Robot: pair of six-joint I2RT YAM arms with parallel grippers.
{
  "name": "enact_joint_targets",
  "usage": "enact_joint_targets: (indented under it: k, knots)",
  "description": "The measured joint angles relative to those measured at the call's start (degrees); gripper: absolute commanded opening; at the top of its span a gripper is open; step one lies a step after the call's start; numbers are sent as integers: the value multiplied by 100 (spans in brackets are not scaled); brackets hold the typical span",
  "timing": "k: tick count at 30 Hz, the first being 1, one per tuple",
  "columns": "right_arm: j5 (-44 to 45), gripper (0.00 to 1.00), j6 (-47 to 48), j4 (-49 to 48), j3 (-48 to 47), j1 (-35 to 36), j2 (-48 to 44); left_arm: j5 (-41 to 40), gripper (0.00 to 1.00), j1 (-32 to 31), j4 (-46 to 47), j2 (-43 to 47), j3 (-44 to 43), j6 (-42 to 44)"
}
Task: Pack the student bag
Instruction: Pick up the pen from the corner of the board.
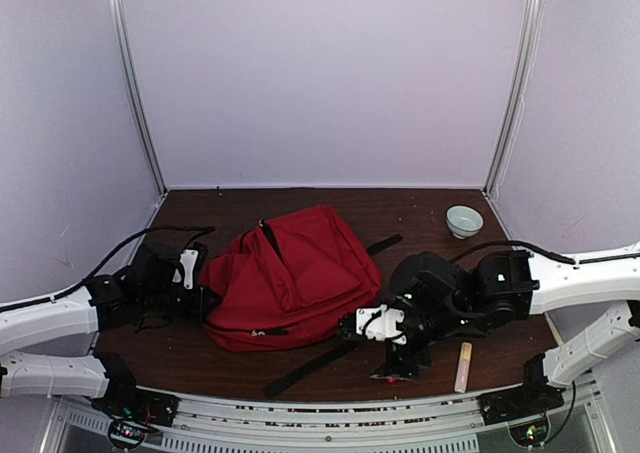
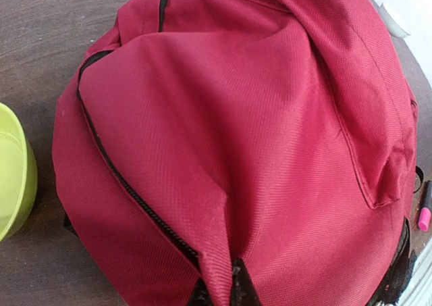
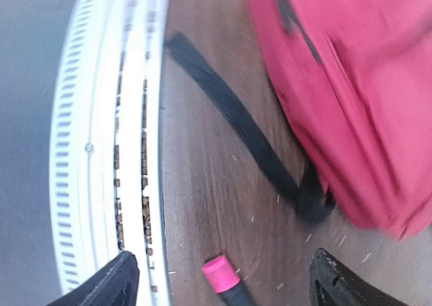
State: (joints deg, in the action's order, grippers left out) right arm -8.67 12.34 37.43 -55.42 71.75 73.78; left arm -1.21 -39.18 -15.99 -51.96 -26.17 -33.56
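My right gripper lowers and turns next until its open fingers straddle the marker's pink end with the cap [image 1: 391, 380] [image 3: 225, 279], then closes, since it slants below between them.
The student bag [image 1: 300, 268] is a soft red backpack lying flat mid-table, its black zipper [image 2: 115, 174] partly undone. At the bag's left side my left gripper [image 1: 205, 298] is shut, pinching a fold of red fabric [image 2: 219, 252] beside the zipper; only its dark fingertips [image 2: 244, 282] show. My right gripper [image 1: 397, 370] points down at the table's front edge with its jaws wide apart. A black marker with a pink cap [image 3: 221, 275] lies on the wood between its fingers [image 3: 125, 282], not gripped.
A black strap [image 3: 236, 123] trails from the bag toward the front edge. A pale yellow stick [image 1: 464, 366] lies right of the right gripper. A pale green bowl [image 1: 464, 220] stands at the back right. The white slotted rail [image 3: 128, 150] borders the table's near edge.
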Motion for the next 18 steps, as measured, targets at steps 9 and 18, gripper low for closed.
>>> enact_joint_targets:
  k: [9,18]
  knots:
    - [514,90,2907,813,776,302,866,-7,0,-66,-92,-326,-221,142]
    - [769,89,3445,835,616,256,1421,103,0,-90,-31,-813,-365,365]
